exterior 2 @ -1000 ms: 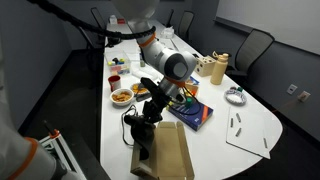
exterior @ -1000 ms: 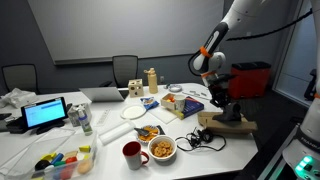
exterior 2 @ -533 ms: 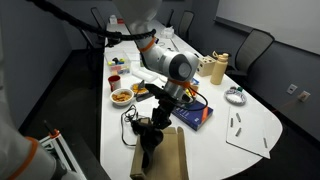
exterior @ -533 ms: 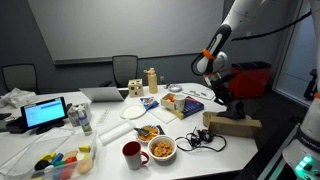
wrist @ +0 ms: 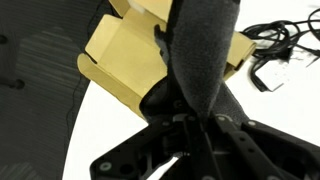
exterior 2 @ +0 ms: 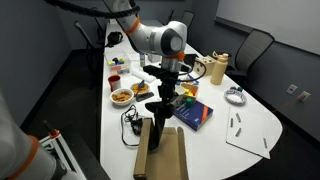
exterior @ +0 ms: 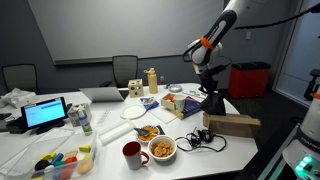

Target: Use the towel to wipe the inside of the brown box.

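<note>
I need to raise my gripper next, because the lower end of the towel hangs at the box's opening. Then my gripper can cross past the blue book toward the blue packet to let go of it.
The brown box (exterior: 232, 124) lies open on the white table's near corner; it also shows in an exterior view (exterior 2: 168, 155) and in the wrist view (wrist: 125, 58). My gripper (exterior: 212, 93) hangs above the box, shut on a dark grey towel (exterior: 215, 106). In an exterior view the gripper (exterior 2: 165, 88) holds the towel (exterior 2: 160, 118) so that it hangs straight down, its lower end at the box's opening. In the wrist view the towel (wrist: 205, 50) runs from the jaws (wrist: 187, 128) out over the box.
Black cables (exterior: 197, 138) lie beside the box. A blue book (exterior 2: 192, 114), a bowl of food (exterior: 162, 149), a red mug (exterior: 131, 152) and a lit tablet (exterior: 46, 113) stand on the table. Sheets of paper (exterior 2: 245, 128) lie at one end. Chairs ring the table.
The gripper has moved sideways and a little up, lifting the towel with it. The towel now hangs free over the box.
</note>
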Motion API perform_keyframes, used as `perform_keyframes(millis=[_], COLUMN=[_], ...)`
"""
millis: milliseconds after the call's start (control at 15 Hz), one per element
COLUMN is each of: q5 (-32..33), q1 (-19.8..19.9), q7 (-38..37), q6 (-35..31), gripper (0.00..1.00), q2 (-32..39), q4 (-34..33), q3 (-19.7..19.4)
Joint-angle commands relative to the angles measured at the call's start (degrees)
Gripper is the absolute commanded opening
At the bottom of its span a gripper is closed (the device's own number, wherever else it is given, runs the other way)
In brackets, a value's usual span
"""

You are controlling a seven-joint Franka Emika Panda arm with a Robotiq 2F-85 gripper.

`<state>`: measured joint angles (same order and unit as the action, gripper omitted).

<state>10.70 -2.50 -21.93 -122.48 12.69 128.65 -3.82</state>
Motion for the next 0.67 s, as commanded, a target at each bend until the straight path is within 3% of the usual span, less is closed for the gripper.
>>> perform_keyframes(millis=[0,267,400,600], q5=[3.2,9.2,10.3,7.2], q1=[-2.3,-4.1,-4.1,-3.8], q7=[1.6,1.3,3.4,9.4], q6=[-0.8,-1.6,-5.7,-15.5], gripper=[0.02,0.02,0.02,0.02], q2=[-7.2,-11.0,-10.5,-6.6], q4=[0.7,-2.3,-4.2,-7.0], q3=[2.6,5.8,6.9,7.9])
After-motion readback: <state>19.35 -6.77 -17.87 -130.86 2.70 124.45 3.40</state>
